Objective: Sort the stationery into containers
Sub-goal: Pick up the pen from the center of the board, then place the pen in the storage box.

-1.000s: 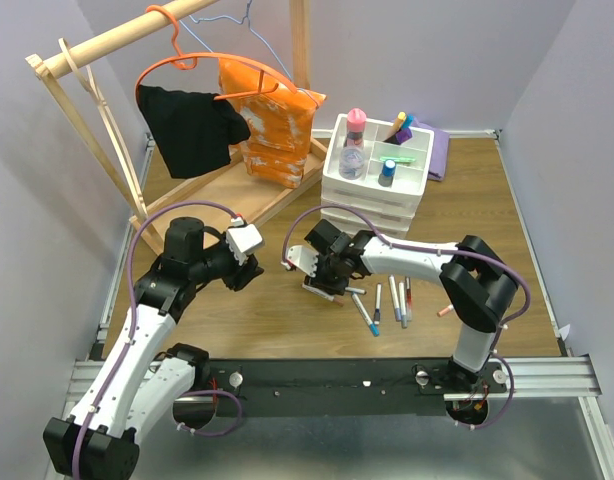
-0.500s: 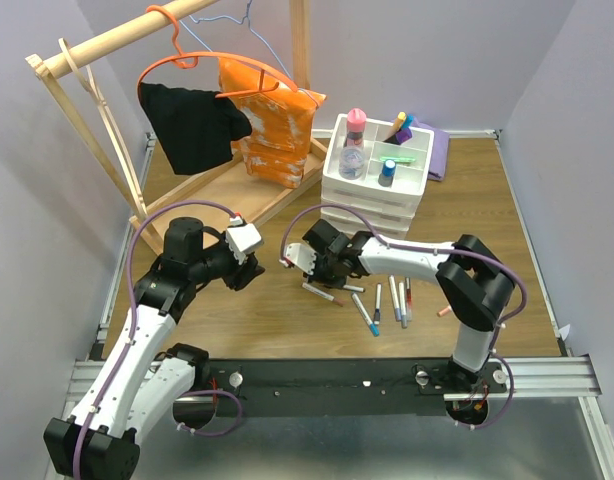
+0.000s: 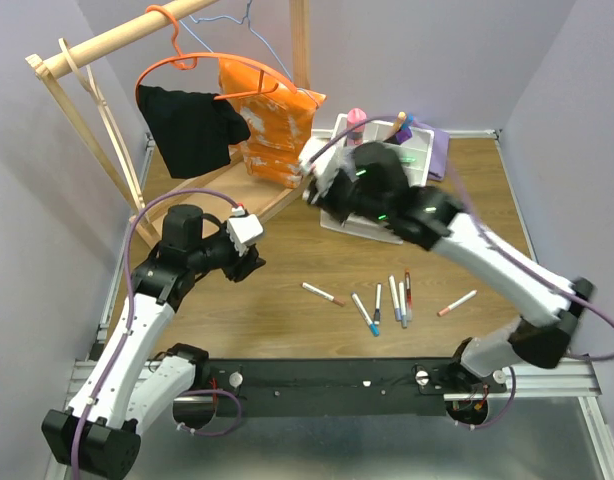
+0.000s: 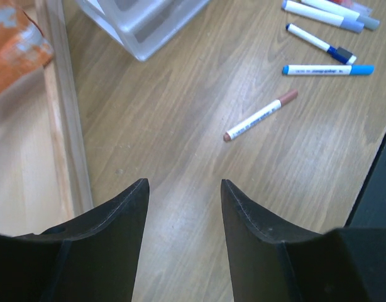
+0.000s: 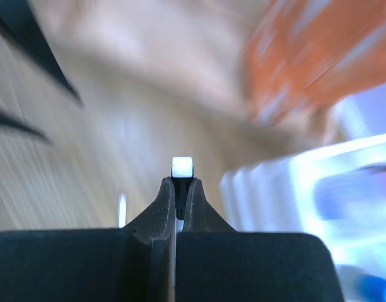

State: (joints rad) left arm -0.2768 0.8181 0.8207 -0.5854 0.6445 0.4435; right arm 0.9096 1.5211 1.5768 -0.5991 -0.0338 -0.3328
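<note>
Highlighters stand in the tray's far corner, outward and to the right of my right gripper in the top view, so I will swing the pen there and let go of it.
My right gripper is shut on a thin white pen, whose end sticks out past the fingertips. In the top view this gripper is raised high in front of the white drawer organiser and hides most of its tray. A pink-capped bottle and highlighters stand in the tray. Several pens lie on the table: a brown-capped one, a blue one, a red one and a pink one. My left gripper is open and empty above the bare wood, left of the brown-capped pen.
A wooden clothes rack with an orange hanger, a black cloth and an orange bag stands at the back left; its base rail is close to my left gripper. A purple cloth lies behind the organiser.
My right gripper has lifted off the table with a pen and swung up and back toward the organiser. One brown-capped pen stays where it was working. The left arm barely moved.
</note>
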